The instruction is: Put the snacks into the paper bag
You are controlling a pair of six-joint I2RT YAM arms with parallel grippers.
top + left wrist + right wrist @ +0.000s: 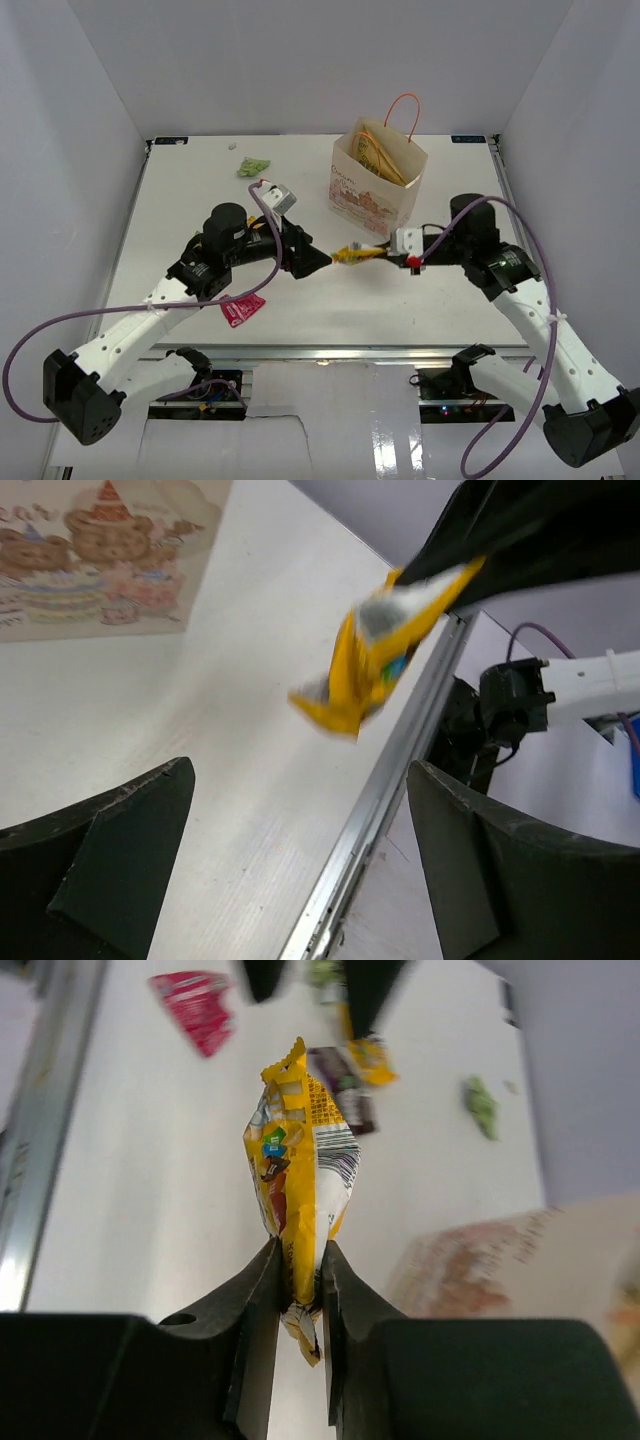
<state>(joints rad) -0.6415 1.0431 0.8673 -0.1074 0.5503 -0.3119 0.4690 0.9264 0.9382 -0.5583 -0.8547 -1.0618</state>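
My right gripper rises and swings outward over the paper bag's opening (403, 155) next, then comes down, releasing the yellow packet (357, 252) beside the chip bag, where space stays open.
My right gripper (385, 251) is shut on a small yellow packet (357, 252) and holds it above the table, just in front of the paper bag (372, 200). In the right wrist view the packet (300, 1160) is pinched between my fingers (255, 1300). My left gripper (320, 262) is open and empty, facing the packet (375, 650) from the left. A tan-brown packet (380, 158) stands inside the paper bag. A magenta packet (242, 308), a green packet (253, 166) and a dark brown packet (340, 1085) lie on the table.
The table's metal front rail (390, 780) runs well in front of my left gripper (300, 860). White walls enclose the table on three sides. The bag's orange handle (405, 110) sticks up at the back. The bag's printed side (90, 560) faces the left wrist view.
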